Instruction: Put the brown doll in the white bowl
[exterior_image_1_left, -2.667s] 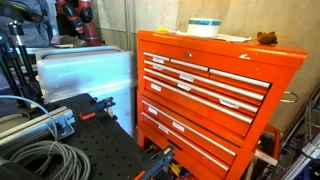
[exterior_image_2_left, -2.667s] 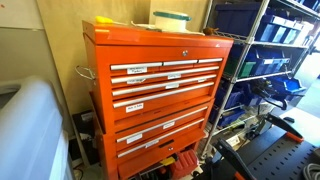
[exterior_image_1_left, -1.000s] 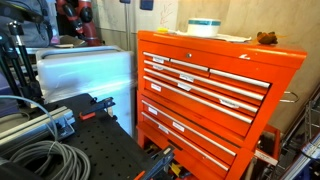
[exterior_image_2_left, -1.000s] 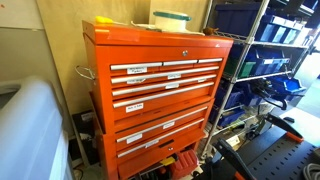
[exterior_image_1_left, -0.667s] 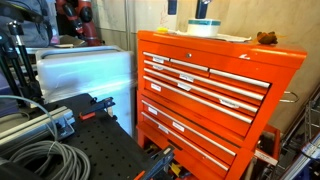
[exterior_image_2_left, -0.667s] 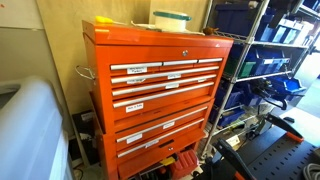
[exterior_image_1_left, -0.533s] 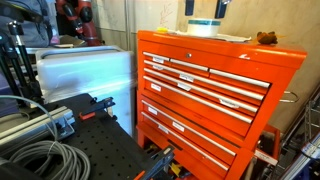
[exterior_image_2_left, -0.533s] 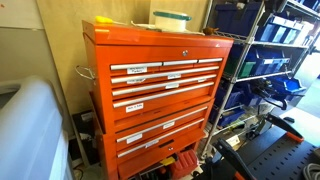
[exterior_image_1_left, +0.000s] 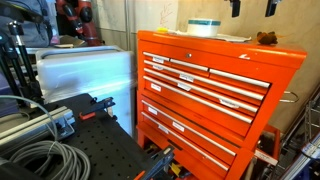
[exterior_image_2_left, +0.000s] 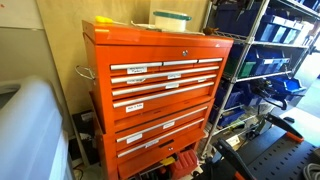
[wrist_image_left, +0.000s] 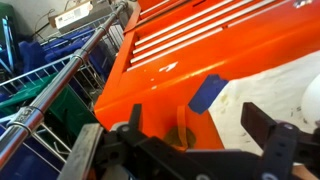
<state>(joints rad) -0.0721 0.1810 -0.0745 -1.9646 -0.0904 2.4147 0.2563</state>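
My gripper should next move away from the white bowl (exterior_image_1_left: 204, 27) and down onto the brown doll's body (exterior_image_1_left: 266, 38), because the doll is below my gripper and farther from the bowl.
The brown doll (exterior_image_1_left: 265, 38) lies on top of the orange tool chest (exterior_image_1_left: 215, 85) near one end. The white bowl (exterior_image_1_left: 204, 27) with its pale teal band stands further along the top and also shows in the other exterior view (exterior_image_2_left: 170, 20). My gripper (exterior_image_1_left: 253, 7) hangs open and empty above the chest top, between bowl and doll, closer to the doll. In the wrist view the open fingers (wrist_image_left: 200, 130) frame a small brown lump (wrist_image_left: 179, 133) on the orange surface, which looks like the doll. The bowl's white edge (wrist_image_left: 312, 95) shows at the right border.
A strip of blue tape (wrist_image_left: 208, 93) and a white sheet (wrist_image_left: 260, 85) lie on the chest top. A wire shelf rack with blue bins (exterior_image_2_left: 270, 50) stands beside the chest. A white appliance (exterior_image_1_left: 85, 75) stands on its other side.
My gripper came into the exterior view from the top and moved across above the bowl toward the doll. The bowl and doll have not moved.
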